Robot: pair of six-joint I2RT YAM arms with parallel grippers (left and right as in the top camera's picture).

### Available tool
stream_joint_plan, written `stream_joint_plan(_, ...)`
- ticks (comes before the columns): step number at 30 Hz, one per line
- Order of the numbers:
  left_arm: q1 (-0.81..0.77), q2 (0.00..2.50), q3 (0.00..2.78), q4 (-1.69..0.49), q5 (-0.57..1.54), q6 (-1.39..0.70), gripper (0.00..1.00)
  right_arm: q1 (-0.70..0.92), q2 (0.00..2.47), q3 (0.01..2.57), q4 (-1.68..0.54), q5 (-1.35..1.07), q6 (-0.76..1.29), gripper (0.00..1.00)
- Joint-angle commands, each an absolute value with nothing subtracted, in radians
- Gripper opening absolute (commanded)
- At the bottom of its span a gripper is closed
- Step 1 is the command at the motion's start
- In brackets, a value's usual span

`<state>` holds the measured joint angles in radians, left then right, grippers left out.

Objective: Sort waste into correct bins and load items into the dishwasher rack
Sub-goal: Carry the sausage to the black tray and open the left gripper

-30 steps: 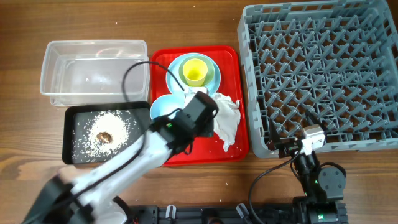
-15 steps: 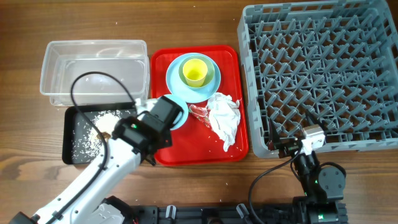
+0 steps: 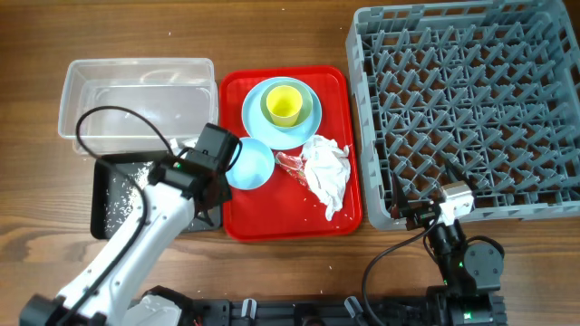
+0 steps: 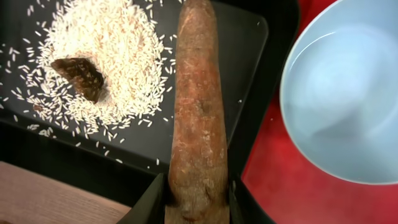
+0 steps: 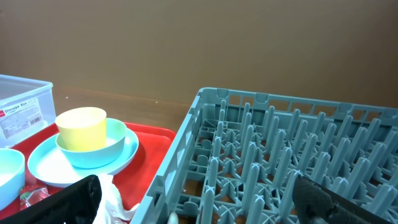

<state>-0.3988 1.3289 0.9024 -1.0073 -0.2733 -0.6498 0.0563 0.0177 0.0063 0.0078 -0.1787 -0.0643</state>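
Note:
The left gripper moves down and releases the brown sausage-like stick [image 4: 198, 112] onto the black tray's bare strip [image 4: 236, 62] beside the rice next, since that strip lies below the gripper.
My left gripper [image 4: 198, 202] is shut on the brown sausage-like stick [image 4: 198, 112] and holds it over the right part of the black tray [image 3: 101, 214], which holds white crumbs with a brown lump [image 4: 84, 78]. The small light blue bowl [image 3: 253, 164] sits on the red tray just right of the gripper [image 3: 210, 161]. The light blue plate [image 3: 256, 113] carries the pale green bowl [image 3: 309, 108] and yellow cup [image 3: 283, 102]. The white napkin [image 3: 326, 172] and red wrapper [image 3: 290, 165] lie on the red tray. My right gripper [image 5: 193, 202] is open by the grey rack [image 3: 471, 100], near its front left corner.
The clear tub [image 3: 136, 100] stands behind the black tray. The flat red serving tray [image 3: 272, 222] lies between the bins and the rack. Bare wooden table runs along the front edge.
My left arm has swung left from the red tray to over the black tray, carrying the brown stick. The blue bowl is uncovered now. The right arm has not moved.

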Motion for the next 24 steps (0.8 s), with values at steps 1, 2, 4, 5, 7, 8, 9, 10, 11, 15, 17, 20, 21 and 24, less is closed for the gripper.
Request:
stream_joint_plan(1, -0.393, 1.405, 0.9, -0.979, -0.305, -0.582, 0.16, 0.062, 0.017, 0.005, 0.014, -0.178, -0.052, 1.0)
stream_joint_plan(2, -0.393, 1.422, 0.9, -0.97, -0.305, -0.579, 0.16, 0.062, 0.017, 0.005, 0.014, -0.178, -0.052, 1.0)
stream_joint_plan(4, -0.393, 1.456, 0.9, -0.949, -0.305, -0.579, 0.16, 0.062, 0.017, 0.005, 0.014, -0.178, -0.052, 1.0)
stream_joint_plan(5, -0.393, 1.472, 0.9, -0.939, -0.305, -0.579, 0.16, 0.062, 0.017, 0.005, 0.014, -0.178, -0.052, 1.0)
stream_joint_plan(7, -0.393, 1.508, 0.9, -0.92, -0.305, -0.579, 0.16, 0.062, 0.017, 0.005, 0.014, -0.178, -0.052, 1.0)
stream_joint_plan(8, -0.393, 1.523, 0.9, -0.913, -0.305, -0.579, 0.16, 0.062, 0.017, 0.005, 0.014, -0.178, -0.052, 1.0)
stream_joint_plan(9, -0.393, 1.54, 0.9, -0.907, -0.305, -0.579, 0.16, 0.062, 0.017, 0.005, 0.014, -0.178, -0.052, 1.0)
stream_joint_plan(10, -0.393, 1.552, 0.9, -0.902, -0.305, -0.579, 0.16, 0.062, 0.017, 0.005, 0.014, -0.178, -0.052, 1.0)
stream_joint_plan(11, -0.393, 1.564, 0.9, -0.896, -0.305, -0.579, 0.16, 0.062, 0.017, 0.005, 0.014, -0.178, -0.052, 1.0)
stream_joint_plan(15, -0.393, 1.598, 0.9, -0.859, -0.305, -0.579, 0.17, 0.062, 0.017, 0.005, 0.014, -0.178, -0.052, 1.0)
stream_joint_plan(17, -0.393, 1.599, 0.9, -0.849, -0.305, -0.579, 0.21, 0.062, 0.017, 0.005, 0.014, -0.178, -0.052, 1.0)
stream_joint_plan(20, -0.393, 1.599, 0.9, -0.844, -0.306, -0.579, 0.25, 0.062, 0.017, 0.005, 0.014, -0.178, -0.052, 1.0)
stream_joint_plan(21, -0.393, 1.599, 0.9, -0.845, -0.306, -0.579, 0.27, 0.062, 0.017, 0.005, 0.014, -0.178, -0.052, 1.0)
stream_joint_plan(24, -0.393, 1.599, 0.9, -0.848, -0.305, -0.579, 0.34, 0.062, 0.017, 0.005, 0.014, -0.178, -0.052, 1.0)
